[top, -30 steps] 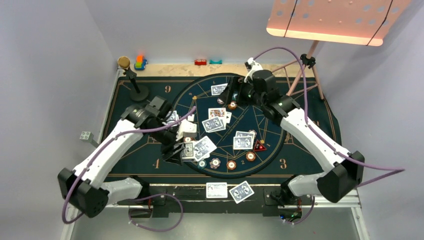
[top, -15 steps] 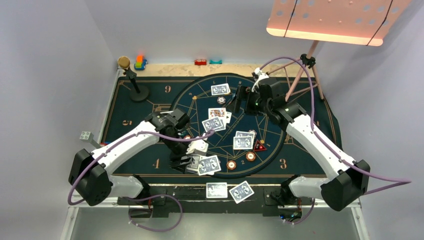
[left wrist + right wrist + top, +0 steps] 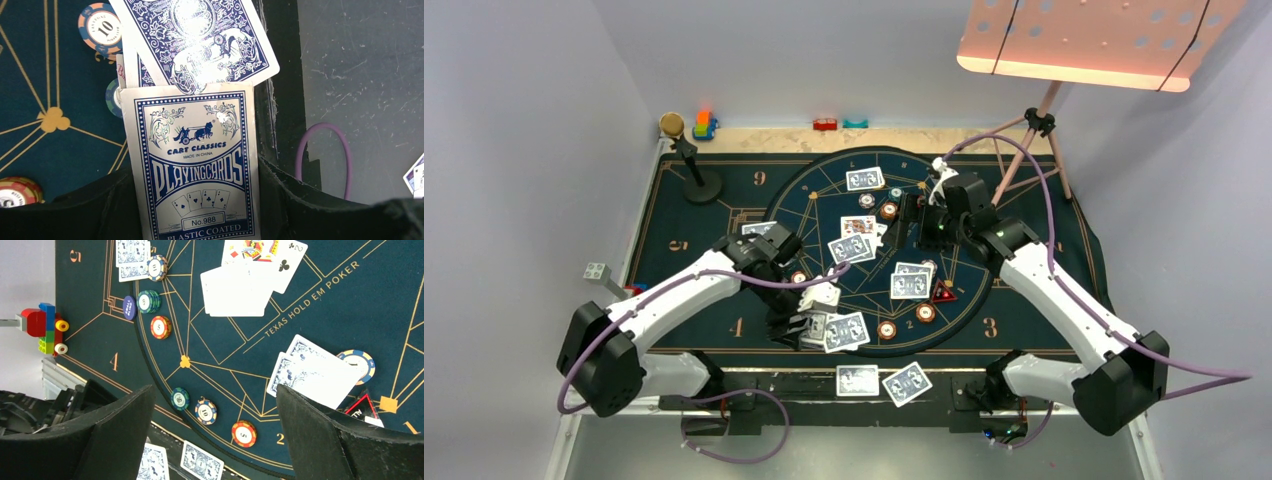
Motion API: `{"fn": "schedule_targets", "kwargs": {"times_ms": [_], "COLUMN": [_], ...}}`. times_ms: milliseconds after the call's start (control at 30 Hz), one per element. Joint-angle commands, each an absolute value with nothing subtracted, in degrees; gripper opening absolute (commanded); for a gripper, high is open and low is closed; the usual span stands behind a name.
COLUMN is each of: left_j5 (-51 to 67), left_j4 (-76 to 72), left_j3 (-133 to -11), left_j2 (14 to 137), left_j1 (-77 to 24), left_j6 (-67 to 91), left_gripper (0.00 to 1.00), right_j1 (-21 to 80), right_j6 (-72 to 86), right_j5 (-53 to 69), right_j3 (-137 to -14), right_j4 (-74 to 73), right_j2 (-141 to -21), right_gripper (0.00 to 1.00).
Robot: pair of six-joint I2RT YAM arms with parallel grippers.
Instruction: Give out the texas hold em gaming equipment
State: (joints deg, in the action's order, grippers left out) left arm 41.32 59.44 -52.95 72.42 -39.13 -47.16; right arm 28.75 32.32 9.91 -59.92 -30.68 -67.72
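The pack (image 3: 192, 165) is still held above the table, so next my left gripper will lower the pack to the mat's near edge and let go of it there.
My left gripper (image 3: 809, 325) is shut on a blue-and-white playing-card pack (image 3: 192, 165) near the mat's near edge. A blue-backed card (image 3: 200, 40) lies slanted over the pack's far end. My right gripper (image 3: 906, 222) hangs open over the mat's middle, nothing between its fingers (image 3: 125, 425). Below it lie a teal chip (image 3: 179, 398), a blue-white chip (image 3: 205, 410) and an orange chip (image 3: 244, 433). Card pairs rest at the far side (image 3: 864, 179), centre (image 3: 851, 248) and right (image 3: 911, 281). Two cards (image 3: 857, 380) lie off the mat in front. The red triangular marker (image 3: 942, 292) sits right of centre.
A black stand with a cork top (image 3: 686, 155) rises at the far left, toy blocks (image 3: 704, 125) beside it. More blocks (image 3: 825, 124) line the far edge. A tripod (image 3: 1034, 125) carries a pink panel at the far right. Purple cables loop off both arms.
My left gripper has carried the pack toward the near edge. My right gripper has drawn back from the far side toward the centre and opened slightly wider.
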Motion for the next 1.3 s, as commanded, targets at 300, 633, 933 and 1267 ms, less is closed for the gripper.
{"fn": "schedule_targets", "kwargs": {"times_ms": [300,633,933,1267], "left_j5": [40.28,33.55,33.02,30.00], "left_j4": [53.04,48.77,48.56,61.15], "left_j3": [-49.08,-48.01,-46.48,-61.11], "left_j2": [78.02,83.53,78.21,67.16], "left_j1": [-45.30,-48.98,-49.13,-41.44], "left_j6": [-50.36,-48.50,-46.59,-36.63], "left_gripper": [0.36,0.53,1.00,1.00], "right_j1": [28.74,28.64,28.59,28.57], "right_j6": [33.16,33.90,33.80,32.21], "right_j5": [8.55,8.55,8.09,5.87], "right_j3": [-65.47,-65.79,-66.61,-71.08], "right_j4": [-33.55,-32.91,-33.62,-35.55], "right_j2": [-66.74,-66.59,-66.56,-67.52], "right_gripper": [0.95,0.96,0.98,0.98]}}
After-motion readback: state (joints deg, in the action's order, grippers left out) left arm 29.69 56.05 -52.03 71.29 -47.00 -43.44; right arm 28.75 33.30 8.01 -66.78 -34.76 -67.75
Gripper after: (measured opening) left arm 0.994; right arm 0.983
